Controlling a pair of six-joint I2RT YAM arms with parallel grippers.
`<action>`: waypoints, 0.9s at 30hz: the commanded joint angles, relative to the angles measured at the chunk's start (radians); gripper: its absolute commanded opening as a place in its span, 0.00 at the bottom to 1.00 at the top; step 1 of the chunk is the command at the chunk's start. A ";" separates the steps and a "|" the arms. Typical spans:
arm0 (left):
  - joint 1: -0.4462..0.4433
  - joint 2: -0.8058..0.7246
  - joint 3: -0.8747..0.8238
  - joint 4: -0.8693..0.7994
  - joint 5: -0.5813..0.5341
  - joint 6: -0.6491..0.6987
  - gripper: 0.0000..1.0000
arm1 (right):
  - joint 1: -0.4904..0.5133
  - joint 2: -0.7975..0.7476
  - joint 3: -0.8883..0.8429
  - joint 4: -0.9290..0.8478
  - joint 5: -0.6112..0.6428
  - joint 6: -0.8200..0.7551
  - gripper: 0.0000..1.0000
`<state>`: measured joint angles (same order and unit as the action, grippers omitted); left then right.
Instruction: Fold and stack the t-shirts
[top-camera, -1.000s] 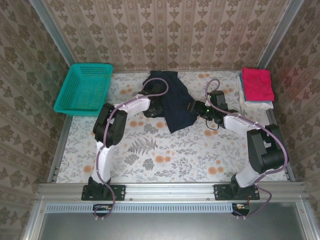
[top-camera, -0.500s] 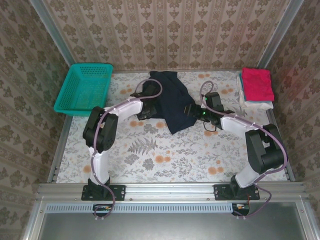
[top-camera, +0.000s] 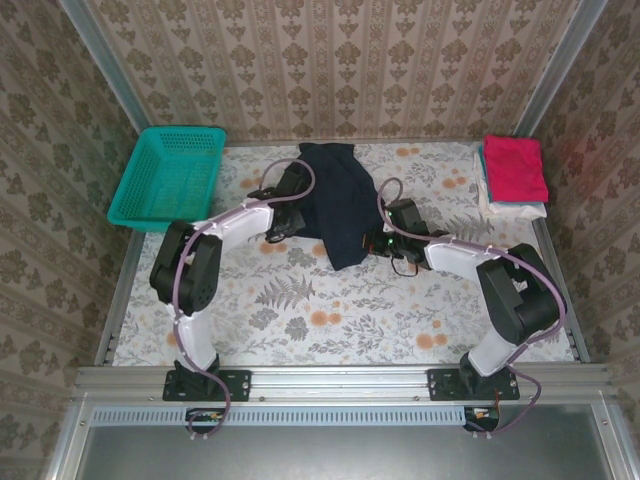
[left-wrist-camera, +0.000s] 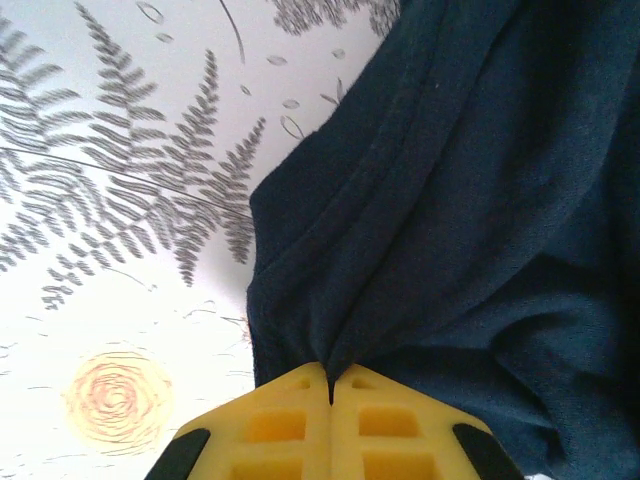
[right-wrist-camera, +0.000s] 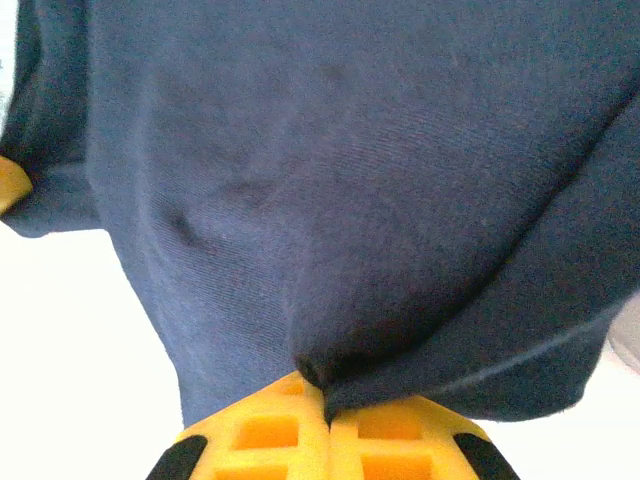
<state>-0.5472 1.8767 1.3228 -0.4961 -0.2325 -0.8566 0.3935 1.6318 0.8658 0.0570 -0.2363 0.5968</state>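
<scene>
Next, my left gripper will lift, carry the fold outward to the bare tabletop (top-camera: 243, 176) beside the teal basket and release it, stretching the crumpled shirt wide.
The dark navy t-shirt (top-camera: 338, 195) lies crumpled at the back middle of the table. My left gripper (top-camera: 293, 213) is at its left edge, shut on a pinched fold of navy cloth (left-wrist-camera: 420, 220) between the yellow fingertips (left-wrist-camera: 300, 390). My right gripper (top-camera: 376, 238) is at the shirt's lower right edge, shut on a bunched fold of the same shirt (right-wrist-camera: 350, 200). At the back right corner, a folded magenta-pink t-shirt (top-camera: 515, 165) rests on a folded white t-shirt (top-camera: 510, 209).
A teal mesh basket (top-camera: 170, 178) stands at the back left corner. The floral tabletop (top-camera: 330, 310) lies bare in front of both grippers. Patterned walls enclose the table on three sides.
The right gripper slid left onto the shirt's edge and shut on the cloth. The left gripper closed on the left edge and its elbow swung out to the left.
</scene>
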 joint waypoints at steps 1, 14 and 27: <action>0.032 -0.103 -0.030 0.034 -0.017 0.046 0.00 | -0.042 -0.110 0.084 -0.023 0.027 -0.028 0.00; 0.225 -0.498 0.029 0.071 -0.103 0.332 0.00 | -0.225 -0.486 0.328 -0.110 -0.015 -0.064 0.00; 0.264 -0.714 0.159 -0.042 -0.012 0.495 0.00 | -0.224 -0.674 0.329 -0.128 -0.166 0.010 0.00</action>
<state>-0.3058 1.1847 1.4605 -0.4717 -0.2306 -0.4252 0.1783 0.9890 1.2007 -0.0654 -0.3759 0.5838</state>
